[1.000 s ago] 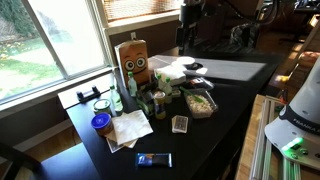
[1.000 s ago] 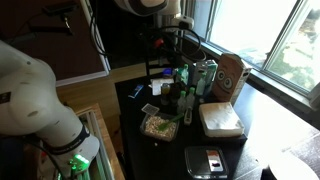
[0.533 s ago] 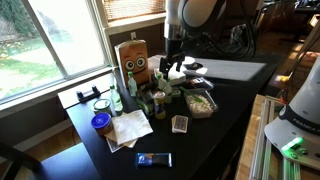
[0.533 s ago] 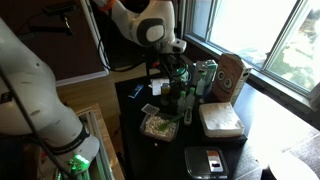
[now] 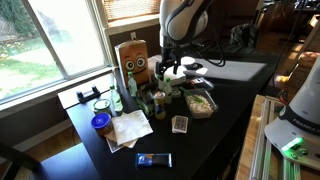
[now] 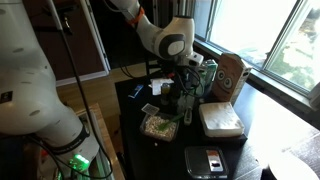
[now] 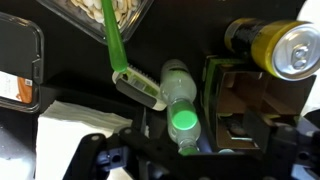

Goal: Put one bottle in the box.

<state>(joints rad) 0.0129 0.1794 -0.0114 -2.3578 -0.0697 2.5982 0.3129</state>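
The green cap of the clear bottle (image 7: 184,119) is below my gripper, so my gripper needs to come down onto it next, with one finger on each side of the cap.
The tall brown cardboard box (image 5: 133,58) with two round eyes stands at the back of the dark table, also in the other exterior view (image 6: 230,75). Several bottles stand beside it in a cluster (image 5: 133,92) (image 6: 186,92). The wrist view looks straight down on a clear bottle with a green cap (image 7: 183,122), next to the open top of the box (image 7: 242,100). My gripper (image 5: 166,70) (image 6: 190,75) hangs above the cluster with its fingers spread (image 7: 190,160), holding nothing.
A clear food container of nuts (image 5: 201,102) (image 6: 158,125) with a green utensil (image 7: 115,45) lies near the bottles. A yellow can (image 7: 285,45), white napkins (image 5: 128,128), a clear lidded tray (image 6: 220,118) and a blue-lidded jar (image 5: 101,124) crowd the table.
The arm has swung into view and come down over the bottles beside the box. Nothing on the table has moved.
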